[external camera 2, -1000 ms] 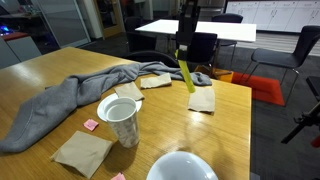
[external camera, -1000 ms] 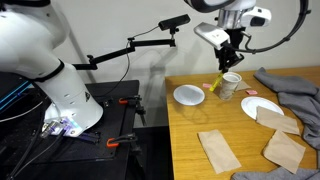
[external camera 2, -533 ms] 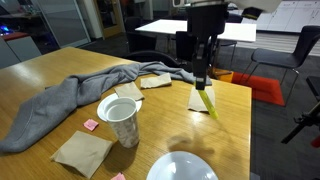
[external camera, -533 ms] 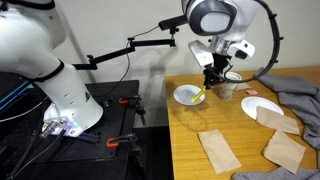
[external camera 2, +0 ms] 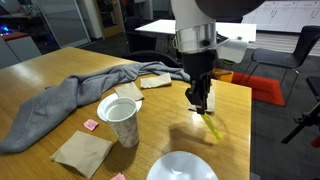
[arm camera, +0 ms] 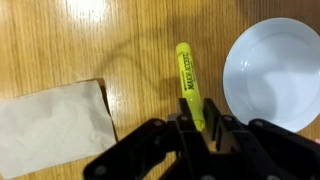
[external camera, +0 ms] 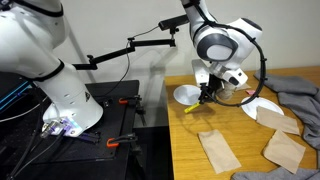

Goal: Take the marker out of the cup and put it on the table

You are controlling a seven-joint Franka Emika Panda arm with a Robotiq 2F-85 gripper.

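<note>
The gripper should move down toward the bare wood between plate and napkin and then release the yellow marker, because the marker's gripped end still hangs above the table.
My gripper is shut on the yellow marker, gripping its near end while the rest sticks out ahead over the wooden table. In both exterior views the gripper hangs low over the table, with the marker slanting down from it. The marker's tip is close to the wood; I cannot tell whether it touches. The paper cup stands upright and apart from the gripper, with nothing in it that I can see.
A white plate lies right beside the marker. A second plate lies farther along the table. Brown napkins lie on the wood, and so does a grey cloth. The table edge is near.
The gripper has come down from high over the table to just over it beside the white plate, carrying the marker with it.
</note>
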